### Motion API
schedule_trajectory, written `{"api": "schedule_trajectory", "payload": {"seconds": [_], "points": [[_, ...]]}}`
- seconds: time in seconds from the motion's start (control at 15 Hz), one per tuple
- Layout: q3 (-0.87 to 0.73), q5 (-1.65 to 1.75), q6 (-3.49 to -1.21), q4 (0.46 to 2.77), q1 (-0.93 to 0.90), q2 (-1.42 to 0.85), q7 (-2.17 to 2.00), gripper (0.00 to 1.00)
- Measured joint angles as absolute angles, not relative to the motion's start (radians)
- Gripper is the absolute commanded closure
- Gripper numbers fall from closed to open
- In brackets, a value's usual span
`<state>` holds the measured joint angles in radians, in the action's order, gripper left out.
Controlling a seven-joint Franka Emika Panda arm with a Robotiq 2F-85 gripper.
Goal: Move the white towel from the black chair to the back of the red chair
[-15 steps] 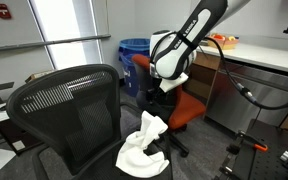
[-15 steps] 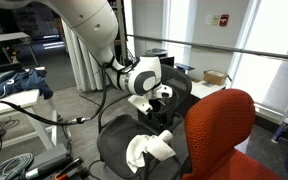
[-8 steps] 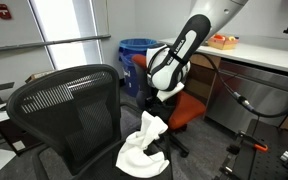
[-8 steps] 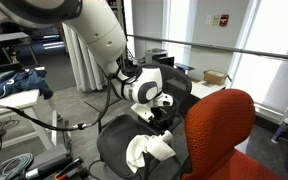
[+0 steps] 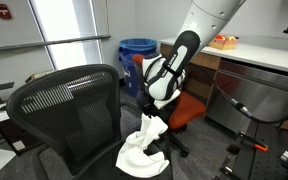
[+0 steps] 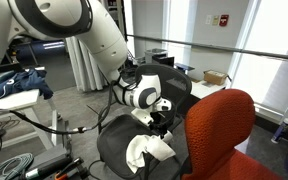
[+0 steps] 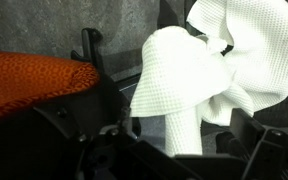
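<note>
I need to bring my gripper down and close it on the towel's raised fold [image 5: 152,124] [image 7: 181,122], because that fold is just below it and already lines up between my fingers.
The white towel [image 5: 142,148] lies crumpled on the seat of the black mesh chair [image 5: 69,110]; it shows in both exterior views [image 6: 144,150]. My gripper [image 5: 154,108] hangs just above the towel's raised fold, jaws open, also seen over the black seat [image 6: 161,122]. In the wrist view the towel [image 7: 199,70] fills the middle and its fold hangs down between my open gripper [image 7: 181,140]; nothing is gripped. The red chair [image 5: 189,108] stands close beside the black chair; its tall back [image 6: 219,130] is near the camera, and its fabric [image 7: 34,80] shows at left in the wrist view.
A blue bin [image 5: 136,55] stands behind the red chair. A counter with cabinets [image 5: 264,70] runs along one side. A desk with a blue cloth [image 6: 19,85] and floor cables [image 6: 14,160] lie beyond the black chair. The black chair's backrest stands tall beside the towel.
My arm has come down and moved toward the towel on the black seat. The towel and both chairs have not moved.
</note>
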<state>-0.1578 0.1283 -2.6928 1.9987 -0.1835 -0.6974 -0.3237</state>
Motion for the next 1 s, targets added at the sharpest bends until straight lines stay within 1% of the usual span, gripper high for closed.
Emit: {"api": "schedule_trajectory", "payload": {"seconds": [0.73,0.8,0.87,1.0], "points": [[-0.205,0.128,-2.693,1.927,-0.228,-0.81,-0.35,0.0],[-0.205,0.128,-2.693,1.919,-0.229,-0.818,-0.354,0.25],[-0.205,0.128,-2.693,1.912,-0.231,-0.826,-0.359,0.27],[-0.205,0.128,-2.693,1.897,-0.234,-0.84,-0.368,0.44]]}}
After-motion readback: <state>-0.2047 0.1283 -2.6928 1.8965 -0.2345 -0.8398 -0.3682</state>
